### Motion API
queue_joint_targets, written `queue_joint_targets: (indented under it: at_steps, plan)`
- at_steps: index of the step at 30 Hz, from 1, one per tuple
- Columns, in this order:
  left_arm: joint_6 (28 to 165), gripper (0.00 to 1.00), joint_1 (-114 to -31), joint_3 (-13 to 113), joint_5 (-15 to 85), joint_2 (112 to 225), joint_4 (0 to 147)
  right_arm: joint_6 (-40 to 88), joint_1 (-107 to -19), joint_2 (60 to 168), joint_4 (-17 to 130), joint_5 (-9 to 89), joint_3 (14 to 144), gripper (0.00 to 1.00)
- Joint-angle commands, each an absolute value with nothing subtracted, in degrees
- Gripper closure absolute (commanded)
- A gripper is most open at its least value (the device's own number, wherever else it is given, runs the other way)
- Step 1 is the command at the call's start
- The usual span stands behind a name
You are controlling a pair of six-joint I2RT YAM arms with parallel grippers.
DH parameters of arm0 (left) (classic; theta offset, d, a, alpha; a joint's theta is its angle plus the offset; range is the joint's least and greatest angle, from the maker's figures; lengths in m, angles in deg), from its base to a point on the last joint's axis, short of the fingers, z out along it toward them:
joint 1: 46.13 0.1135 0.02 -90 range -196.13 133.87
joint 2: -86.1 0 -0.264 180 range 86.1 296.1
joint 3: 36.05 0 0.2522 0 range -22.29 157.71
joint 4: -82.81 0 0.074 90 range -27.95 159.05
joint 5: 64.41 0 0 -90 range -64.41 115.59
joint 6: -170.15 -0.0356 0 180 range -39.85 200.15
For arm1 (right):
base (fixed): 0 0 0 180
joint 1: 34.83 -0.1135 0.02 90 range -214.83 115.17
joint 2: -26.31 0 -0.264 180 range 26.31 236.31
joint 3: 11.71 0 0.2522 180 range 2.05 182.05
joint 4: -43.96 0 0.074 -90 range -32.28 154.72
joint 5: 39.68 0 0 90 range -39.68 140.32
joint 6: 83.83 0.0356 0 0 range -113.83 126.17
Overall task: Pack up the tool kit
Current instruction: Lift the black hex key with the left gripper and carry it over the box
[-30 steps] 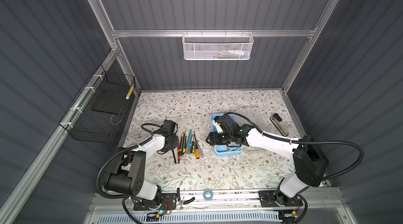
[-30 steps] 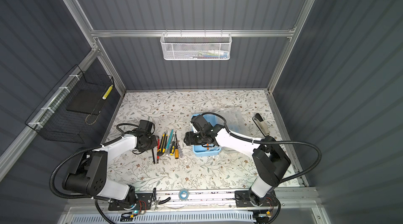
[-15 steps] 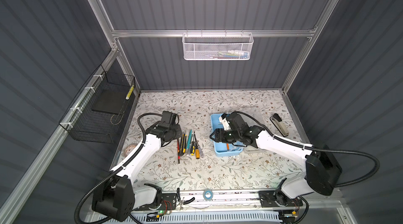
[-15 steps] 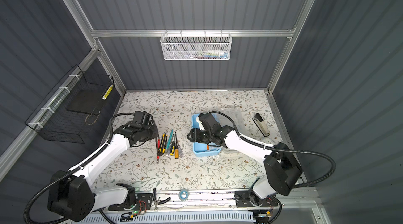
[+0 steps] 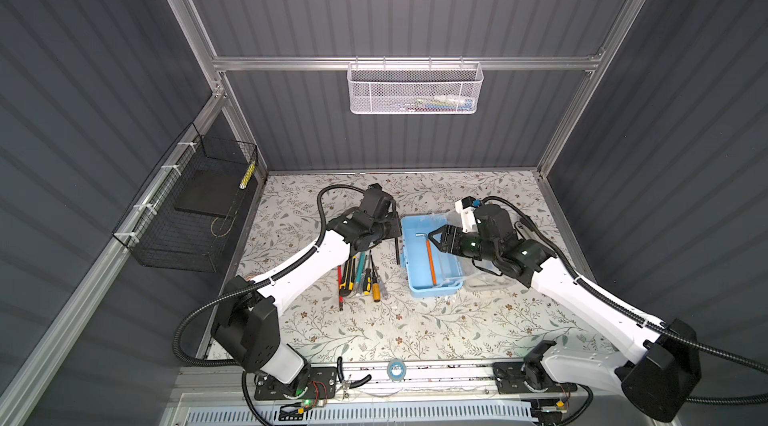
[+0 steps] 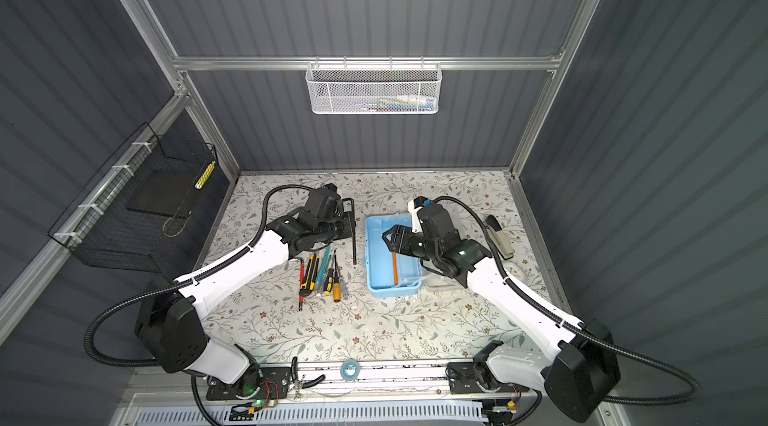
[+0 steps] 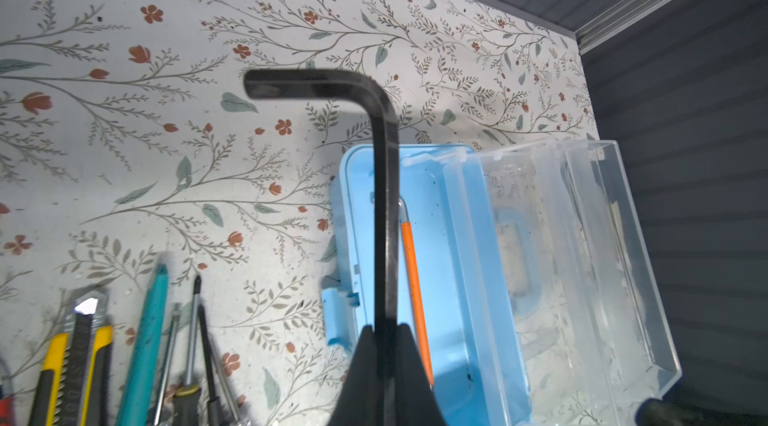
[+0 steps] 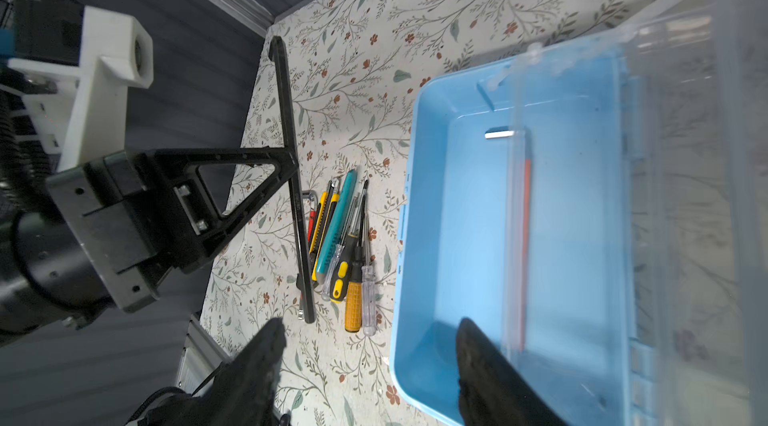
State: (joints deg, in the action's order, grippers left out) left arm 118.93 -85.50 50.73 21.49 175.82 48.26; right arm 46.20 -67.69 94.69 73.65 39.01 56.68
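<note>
Bare case bottom lies below, beside the orange-shafted hex key (image 5: pixel 431 262), on the side away from the clear lid. My left gripper should next cross the rim of the case, lower and release the black key there.
The tool kit (image 5: pixel 415 285) (image 6: pixel 374 289) is a light-blue case lying open in the middle of the table in both top views, its clear lid (image 5: pixel 486 278) folded out to the right. An orange-shafted hex key (image 5: pixel 431 262) lies inside. My left gripper (image 5: pixel 395 233) (image 7: pixel 384 330) is shut on a long black L-shaped hex key (image 7: pixel 384 195) (image 8: pixel 291 154), held above the table just left of the case (image 7: pixel 457 278). My right gripper (image 5: pixel 432 239) (image 8: pixel 370 332) hovers open over the case (image 8: pixel 415 237), holding nothing.
Screwdrivers, a yellow utility knife and a teal pen lie in a row (image 5: pixel 359 274) left of the case. A stapler (image 6: pixel 500 241) sits at the right edge. A white mesh basket (image 5: pixel 415 87) hangs on the back wall, a black wire basket (image 5: pixel 191 212) on the left wall. A tape roll (image 5: pixel 395 369) lies on the front rail.
My left arm has stretched out, carrying the black hex key up from the tool row and right to the case's side. My right gripper drew back to the right across the case.
</note>
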Motion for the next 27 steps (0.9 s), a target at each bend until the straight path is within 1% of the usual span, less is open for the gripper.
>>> queue_joint_targets:
  at_steps: [1,8,17,21,27]
  plan:
    - [121.3,1.00,-86.8,53.1,20.8,177.9,51.7,44.8,-66.4,94.0,76.0,39.5,55.4,0.34]
    - [122.9,1.00,-89.0,54.0,21.1,183.0,54.2,44.6,-65.4,94.4,75.6,37.9,54.8,0.34]
    - [124.1,1.00,-91.0,55.1,25.0,188.8,55.3,45.4,-65.4,95.0,74.0,36.7,53.2,0.34]
    - [126.2,1.00,-91.5,55.0,28.9,191.7,56.5,45.3,-65.4,95.5,73.8,36.7,53.0,0.34]
    - [127.1,1.00,-91.8,54.7,29.5,194.5,56.0,45.3,-65.4,97.0,73.4,36.4,52.9,0.34]
